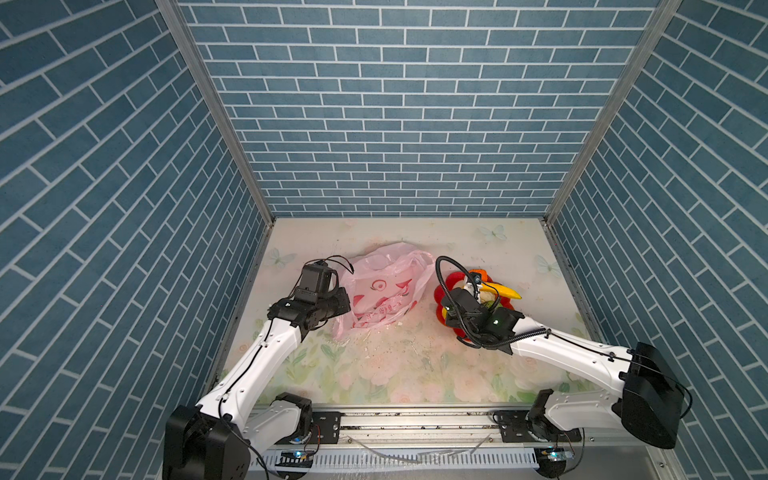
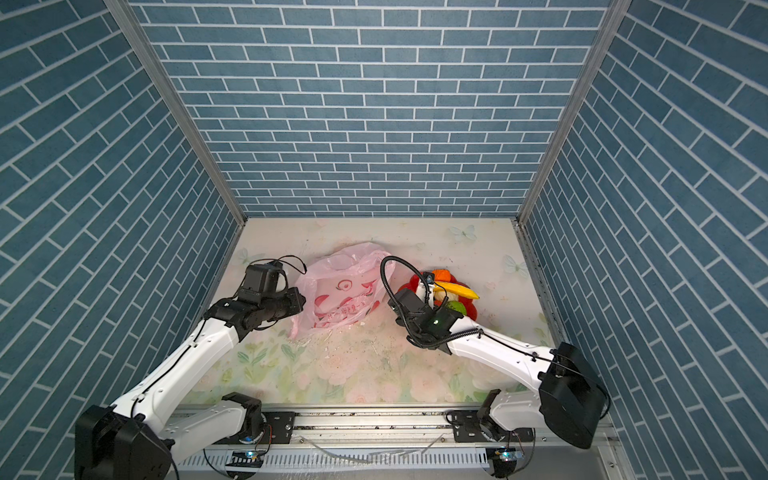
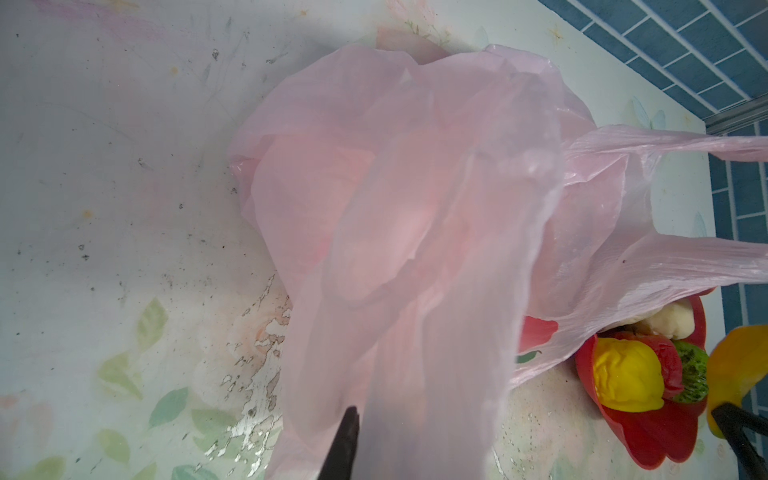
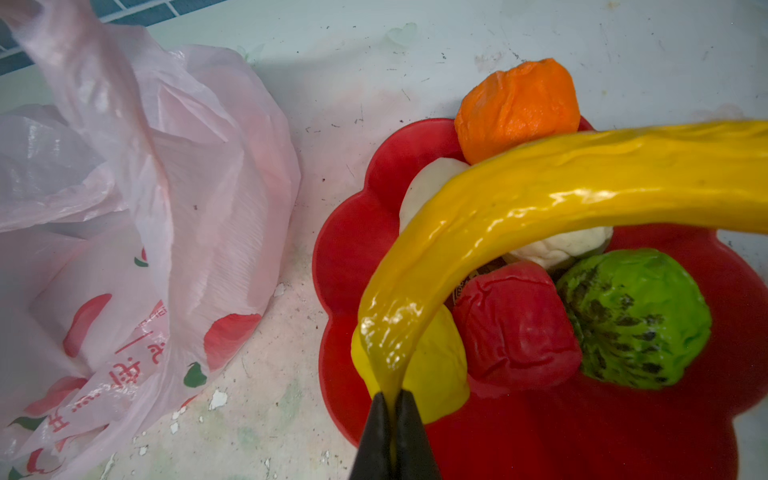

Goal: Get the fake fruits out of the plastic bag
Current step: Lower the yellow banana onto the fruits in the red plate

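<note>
The long yellow banana (image 4: 582, 187) is still hanging above the fruits, so I will next move my right gripper down toward the dish's rim (image 4: 338, 372) beside the yellow fruit and let go of the banana's tip.
The pink plastic bag (image 1: 386, 291) (image 2: 340, 293) lies slack left of centre. My left gripper (image 1: 347, 305) (image 3: 368, 419) is shut on its film, which drapes over one finger (image 3: 347, 436) and hides the other. Whether any fruit is inside cannot be told. My right gripper (image 1: 485, 291) (image 4: 392, 399) is shut on the tip of the long yellow banana (image 4: 582, 187), held just above the other fake fruits: orange (image 4: 517, 108), cream (image 4: 428, 187), red (image 4: 515, 328), green (image 4: 636, 320) and yellow (image 4: 436, 370).
The fruits lie in a red flower-shaped dish (image 4: 353, 232) (image 1: 441, 293) right of the bag. Blue brick walls close in the back and both sides. A metal rail (image 1: 415, 419) runs along the front of the floral tabletop.
</note>
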Tool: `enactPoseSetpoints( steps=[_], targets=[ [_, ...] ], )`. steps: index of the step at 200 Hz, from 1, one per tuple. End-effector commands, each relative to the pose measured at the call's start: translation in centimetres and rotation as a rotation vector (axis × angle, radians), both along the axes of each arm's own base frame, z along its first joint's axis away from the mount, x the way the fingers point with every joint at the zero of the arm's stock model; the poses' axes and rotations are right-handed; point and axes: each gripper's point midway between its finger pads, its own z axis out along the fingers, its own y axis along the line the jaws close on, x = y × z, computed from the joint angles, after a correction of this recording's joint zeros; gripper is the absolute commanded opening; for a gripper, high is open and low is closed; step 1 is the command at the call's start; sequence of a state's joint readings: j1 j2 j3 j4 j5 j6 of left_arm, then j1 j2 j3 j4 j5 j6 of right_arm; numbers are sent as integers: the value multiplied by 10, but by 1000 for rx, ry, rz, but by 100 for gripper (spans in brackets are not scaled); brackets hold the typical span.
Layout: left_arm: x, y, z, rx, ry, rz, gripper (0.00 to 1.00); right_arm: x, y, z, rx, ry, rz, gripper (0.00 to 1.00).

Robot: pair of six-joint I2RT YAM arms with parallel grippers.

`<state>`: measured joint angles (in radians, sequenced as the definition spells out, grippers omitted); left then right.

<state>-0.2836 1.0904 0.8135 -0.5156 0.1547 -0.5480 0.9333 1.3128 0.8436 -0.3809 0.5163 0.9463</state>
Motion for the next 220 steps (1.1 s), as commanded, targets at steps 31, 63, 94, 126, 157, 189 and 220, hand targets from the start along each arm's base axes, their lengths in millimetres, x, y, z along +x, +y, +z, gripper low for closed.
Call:
enactPoseSetpoints(
  steps=[31, 63, 94, 126, 157, 189, 220],
  targets=[
    [5, 2, 4, 26, 7, -8, 18, 11, 6, -21, 37, 21, -21, 0],
    [6, 2, 1, 31, 15, -10, 18, 14, 8, -26, 27, 32, -19, 0],
    [7, 1, -2, 31, 20, -13, 18, 17, 9, -32, 31, 35, -25, 0],
    [6, 2, -3, 39, 24, -18, 18, 18, 10, -38, 49, 35, -36, 0],
    [5, 3, -3, 43, 23, -20, 18, 17, 11, -43, 56, 40, -39, 0],
    [5, 3, -4, 44, 27, -19, 18, 16, 11, -48, 59, 47, -44, 0],
    [5, 3, -3, 43, 25, -20, 18, 15, 9, -52, 58, 51, -50, 0]
  ],
)
